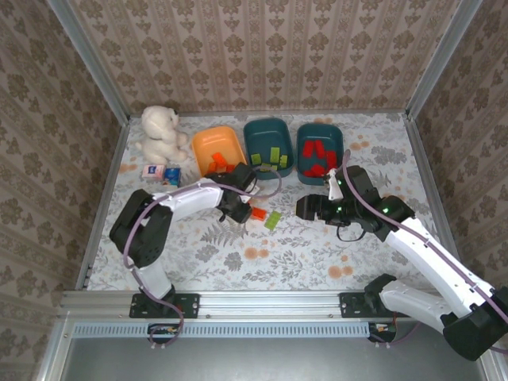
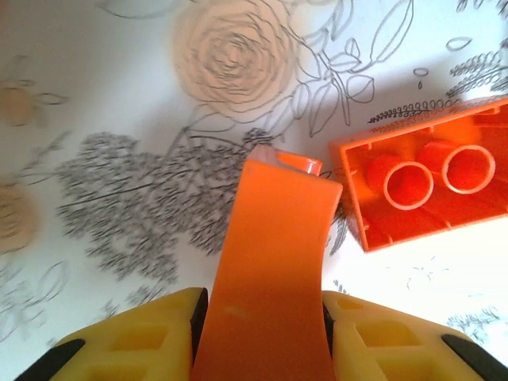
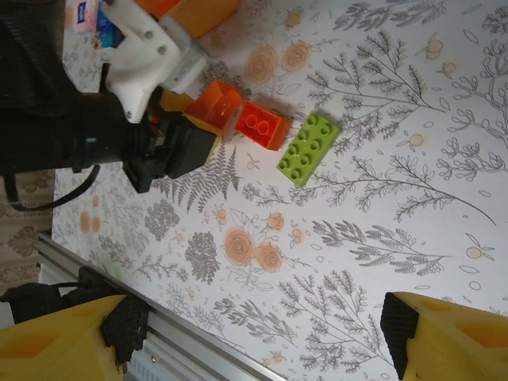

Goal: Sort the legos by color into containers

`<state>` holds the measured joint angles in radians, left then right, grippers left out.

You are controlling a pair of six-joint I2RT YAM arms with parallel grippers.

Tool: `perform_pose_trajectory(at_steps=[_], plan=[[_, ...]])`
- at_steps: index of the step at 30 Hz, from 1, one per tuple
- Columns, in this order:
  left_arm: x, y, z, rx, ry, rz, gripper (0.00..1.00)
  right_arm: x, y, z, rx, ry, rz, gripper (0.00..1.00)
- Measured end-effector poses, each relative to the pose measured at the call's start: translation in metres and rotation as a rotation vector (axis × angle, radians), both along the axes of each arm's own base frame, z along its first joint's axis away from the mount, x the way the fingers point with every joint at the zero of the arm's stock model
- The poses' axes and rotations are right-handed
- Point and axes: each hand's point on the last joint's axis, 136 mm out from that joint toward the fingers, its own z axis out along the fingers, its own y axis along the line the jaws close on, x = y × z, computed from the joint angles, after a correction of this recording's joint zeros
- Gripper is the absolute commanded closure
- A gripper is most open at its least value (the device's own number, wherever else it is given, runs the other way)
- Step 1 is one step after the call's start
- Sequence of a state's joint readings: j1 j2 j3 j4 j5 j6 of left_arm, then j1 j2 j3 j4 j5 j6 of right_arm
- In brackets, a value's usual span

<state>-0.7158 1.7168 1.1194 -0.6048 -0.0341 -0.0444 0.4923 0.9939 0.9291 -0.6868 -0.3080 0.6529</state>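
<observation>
I will lift my left gripper, move it outward over the bare far end [image 1: 213,137], lower it and let go, because orange legos lie in the near part of the orange container.
My left gripper [image 1: 240,209] is shut on an orange lego [image 2: 270,262], its yellow fingers [image 2: 143,341] pressed to both sides just above the table. Right beside it a second orange lego [image 2: 429,182] lies upside down, and a light green lego [image 1: 272,220] lies a little further right. At the back stand the orange container [image 1: 218,148], a teal container [image 1: 268,141] with green legos and a teal container [image 1: 320,151] with red legos. My right gripper [image 1: 313,208] hovers open and empty, right of the loose legos [image 3: 308,148].
A white plush toy [image 1: 163,133] and a small blue-and-white box [image 1: 161,172] sit at the back left. An aluminium rail [image 1: 262,302] runs along the near table edge. Patterned walls close in the back and both sides.
</observation>
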Motion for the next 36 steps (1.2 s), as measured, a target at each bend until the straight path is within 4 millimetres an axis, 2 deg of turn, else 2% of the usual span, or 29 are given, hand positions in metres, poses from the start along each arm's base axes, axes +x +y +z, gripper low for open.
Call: perform_pose_trajectory(at_steps=[4, 9, 12, 14, 16, 21, 27, 33, 36], plan=[[0.024, 0.011, 0.050, -0.075, -0.080, 0.097, 0.72, 0.003, 0.002, 0.010, 0.006, -0.021, 0.006, 0.17], [0.087, 0.026, 0.125, -0.201, -0.236, 0.244, 0.72, 0.017, 0.012, 0.020, 0.012, -0.031, 0.030, 0.18], [0.127, 0.036, 0.140, -0.218, -0.284, 0.316, 0.71, 0.029, 0.023, 0.017, 0.018, -0.007, 0.045, 0.18], [0.152, 0.042, 0.136, -0.213, -0.288, 0.364, 0.72, 0.040, 0.031, 0.017, 0.016, 0.005, 0.056, 0.18], [0.177, 0.050, 0.122, -0.196, -0.280, 0.415, 0.72, 0.052, 0.040, 0.019, 0.020, 0.006, 0.066, 0.18], [0.225, 0.075, 0.073, -0.123, -0.249, 0.556, 0.72, 0.074, 0.057, 0.031, 0.036, -0.018, 0.091, 0.18], [0.260, 0.088, 0.037, -0.093, -0.240, 0.664, 0.71, 0.082, 0.065, 0.029, 0.050, -0.010, 0.105, 0.18], [0.292, 0.087, 0.026, -0.106, -0.255, 0.707, 0.71, 0.083, 0.065, 0.027, 0.049, -0.004, 0.106, 0.18], [0.297, 0.087, 0.023, -0.099, -0.252, 0.729, 0.71, 0.083, 0.065, 0.027, 0.049, -0.003, 0.107, 0.18]])
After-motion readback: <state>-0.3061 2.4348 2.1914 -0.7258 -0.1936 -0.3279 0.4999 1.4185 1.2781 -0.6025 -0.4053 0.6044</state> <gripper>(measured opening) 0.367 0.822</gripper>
